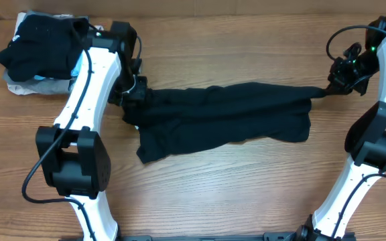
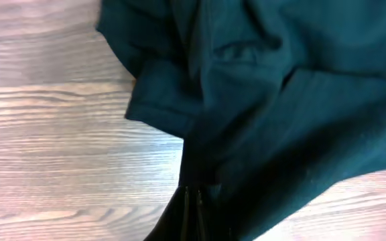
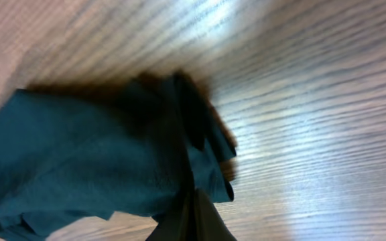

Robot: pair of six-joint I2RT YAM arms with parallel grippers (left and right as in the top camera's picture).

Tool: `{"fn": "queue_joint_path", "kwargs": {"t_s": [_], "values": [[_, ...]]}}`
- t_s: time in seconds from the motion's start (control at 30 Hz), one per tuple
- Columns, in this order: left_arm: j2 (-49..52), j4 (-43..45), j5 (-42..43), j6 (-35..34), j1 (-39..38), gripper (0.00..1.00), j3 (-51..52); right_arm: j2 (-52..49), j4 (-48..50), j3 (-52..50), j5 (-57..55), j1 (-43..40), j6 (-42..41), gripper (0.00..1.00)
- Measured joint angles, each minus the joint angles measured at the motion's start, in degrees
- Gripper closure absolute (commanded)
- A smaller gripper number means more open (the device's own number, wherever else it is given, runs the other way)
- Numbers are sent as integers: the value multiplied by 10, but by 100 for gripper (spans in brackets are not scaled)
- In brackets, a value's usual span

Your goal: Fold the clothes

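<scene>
My left gripper moves down and releases the pinched fold next, since the black shirt is already stretched lengthwise.
A large black short-sleeved shirt point(image 1: 223, 120) lies stretched lengthwise across the middle of the table. My left gripper point(image 1: 134, 94) is shut on its left end, where the fabric bunches up. My right gripper point(image 1: 327, 90) is shut on its right end, which is pulled out into a thin point. In the left wrist view the shirt point(image 2: 280, 107) fills most of the frame, and the closed gripper point(image 2: 194, 201) pinches a fold of it. The right wrist view has the shirt point(image 3: 99, 161) hanging from the closed gripper point(image 3: 194, 201) over the wood.
A stack of folded garments point(image 1: 42, 50), black on top with light blue and pale fabric beneath, sits at the table's far left corner behind my left arm. Bare wooden tabletop point(image 1: 233, 194) lies in front of the shirt.
</scene>
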State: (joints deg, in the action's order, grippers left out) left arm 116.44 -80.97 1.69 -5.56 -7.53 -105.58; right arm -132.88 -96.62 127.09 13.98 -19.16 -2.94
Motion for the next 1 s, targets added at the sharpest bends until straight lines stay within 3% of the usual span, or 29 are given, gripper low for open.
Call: {"fn": "queue_joint_path", "kwargs": {"t_s": [0.23, 0.3, 0.33, 0.43, 0.47, 0.57, 0.67, 0.87, 1.0], "values": [[0, 60, -2, 0, 0, 84, 80, 0, 10, -76, -9, 1, 2, 95], [0, 65, -2, 0, 0, 66, 86, 0, 21, -103, -9, 1, 2, 93], [0, 70, -2, 1, 0, 49, 87, 0, 30, -121, -9, 1, 2, 90], [0, 77, -3, 2, 0, 31, 88, 0, 44, -151, -11, 1, 4, 83], [0, 80, -3, 1, 0, 20, 88, 0, 47, -159, -12, 1, 4, 75], [0, 90, -4, 2, 0, 9, 88, 0, 55, -170, -14, 1, 7, 49], [0, 104, -4, 2, 1, 7, 88, 0, 72, -170, -13, 1, 10, 34], [1, 89, -4, -3, 17, 6, 74, 0, 108, -170, 9, 1, 22, 30], [2, 42, -4, -4, 33, 4, -2, 0, 119, -171, 47, 1, 50, 27]]}}
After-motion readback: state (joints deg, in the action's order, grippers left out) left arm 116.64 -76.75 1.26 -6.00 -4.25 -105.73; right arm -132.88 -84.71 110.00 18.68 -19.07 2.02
